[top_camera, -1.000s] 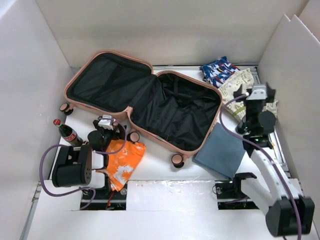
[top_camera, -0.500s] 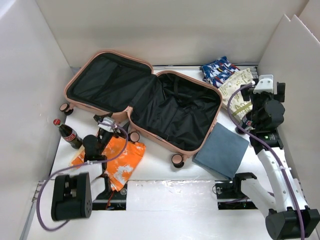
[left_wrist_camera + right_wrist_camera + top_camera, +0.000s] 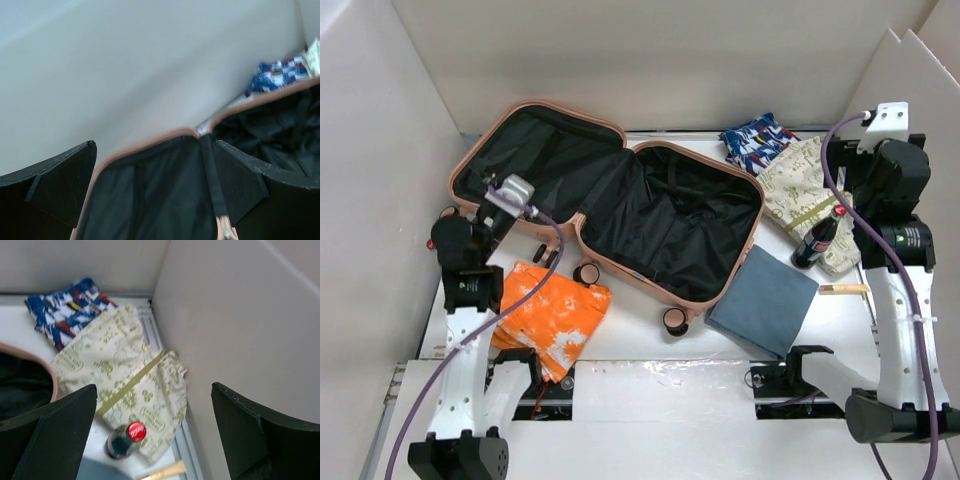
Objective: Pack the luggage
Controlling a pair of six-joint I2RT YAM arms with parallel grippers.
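Note:
I will next tilt my right gripper downward, move it toward the suitcase and lower it around the cola bottle's capped top (image 3: pixel 838 212) (image 3: pixel 135 432), because the bottle is standing upright and uncovered.
The luggage (image 3: pixel 610 200), a salmon-pink hard-shell suitcase, lies open on the table with both black-lined halves facing up and nothing inside. My left arm (image 3: pixel 460 255) stands raised at its left end. In the left wrist view my left gripper (image 3: pixel 154 145) is open and holds nothing, hanging over the left half's lining (image 3: pixel 150 200) near the hinge. My right arm (image 3: pixel 900 230) is raised at the far right. My right gripper (image 3: pixel 154 386) is open and holds nothing, high above a cream patterned cloth (image 3: pixel 120 375) and a cola bottle (image 3: pixel 125 440). The suitcase rim (image 3: pixel 47 371) shows at the left.
An orange cloth (image 3: pixel 550 315) lies by the left arm's base. A grey-blue folded cloth (image 3: pixel 763 300) sits right of the suitcase. A blue patterned cloth (image 3: pixel 758 142), the cream cloth (image 3: pixel 805 195), the cola bottle (image 3: pixel 818 240) and a small beige tube with a gold cap (image 3: pixel 844 289) lie at the right. White walls enclose the table.
Both arms have risen from folded poses. The left swung up over the suitcase's left end, the right lifted toward the back right, uncovering the bottle and tube. Both grippers stayed open.

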